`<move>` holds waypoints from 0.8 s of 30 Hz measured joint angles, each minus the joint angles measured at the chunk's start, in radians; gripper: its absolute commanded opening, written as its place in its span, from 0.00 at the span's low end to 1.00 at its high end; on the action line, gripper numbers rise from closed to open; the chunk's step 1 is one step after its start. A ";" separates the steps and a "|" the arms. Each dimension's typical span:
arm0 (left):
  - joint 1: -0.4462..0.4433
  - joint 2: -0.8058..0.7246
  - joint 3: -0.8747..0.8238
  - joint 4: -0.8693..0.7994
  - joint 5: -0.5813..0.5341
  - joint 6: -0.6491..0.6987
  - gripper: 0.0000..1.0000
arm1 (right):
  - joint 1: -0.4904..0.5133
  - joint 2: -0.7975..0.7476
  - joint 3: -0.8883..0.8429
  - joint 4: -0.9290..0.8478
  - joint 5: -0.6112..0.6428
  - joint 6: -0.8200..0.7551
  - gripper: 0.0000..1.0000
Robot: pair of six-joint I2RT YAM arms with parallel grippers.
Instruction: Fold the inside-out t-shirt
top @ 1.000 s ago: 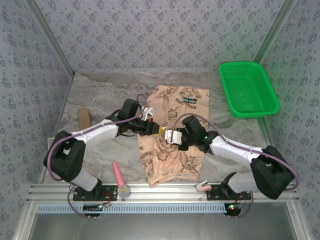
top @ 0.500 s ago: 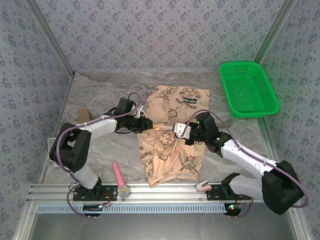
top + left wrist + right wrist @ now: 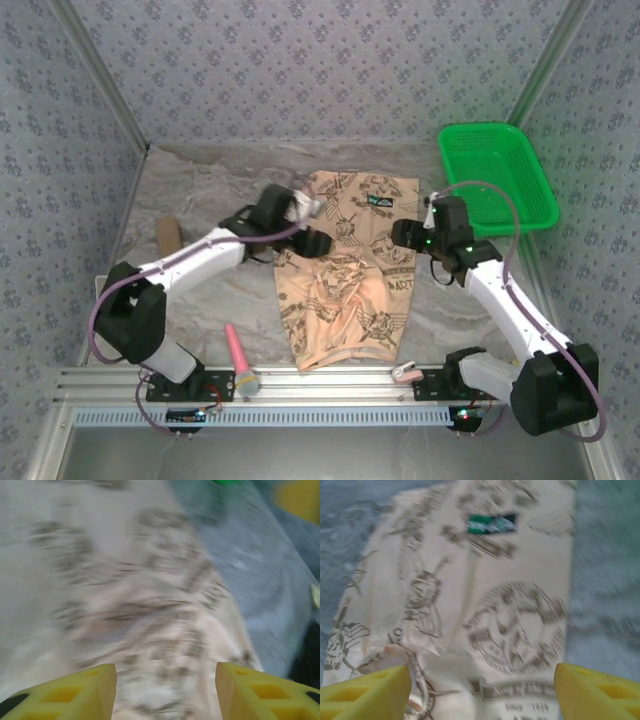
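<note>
I next need to swing my left gripper back over the wrinkled t-shirt and down onto its near corner by the small white piece, as that end still lies extended.
The inside-out t-shirt (image 3: 348, 285) lies folded into a long strip on the marbled table, its peach printed face up and the small dark neck label (image 3: 378, 201) at the far end. My left gripper (image 3: 314, 240) hovers at the shirt's left edge. In the left wrist view the gripper (image 3: 165, 694) is open, with blurred printed cloth (image 3: 150, 615) below and nothing between the yellow fingers (image 3: 92, 690). My right gripper (image 3: 404, 232) is at the shirt's right edge. In the right wrist view the gripper (image 3: 482, 690) is wide open above the shirt (image 3: 510, 625) and the label (image 3: 492, 523).
A green plastic basket (image 3: 497, 176) stands at the far right. A pink-handled tool (image 3: 240, 360) lies near the front rail on the left. A tan block (image 3: 168, 235) rests by the left wall. A small white piece (image 3: 405, 373) sits at the front rail.
Both grippers went from shut to open and let go of the shirt. The left one drew back and up; the right one swung away to the right edge. The shirt's middle is still rumpled.
</note>
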 measured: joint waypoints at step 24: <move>-0.484 0.538 0.314 -0.139 -0.064 0.615 0.19 | -0.362 0.159 -0.084 -0.032 -0.332 0.216 0.73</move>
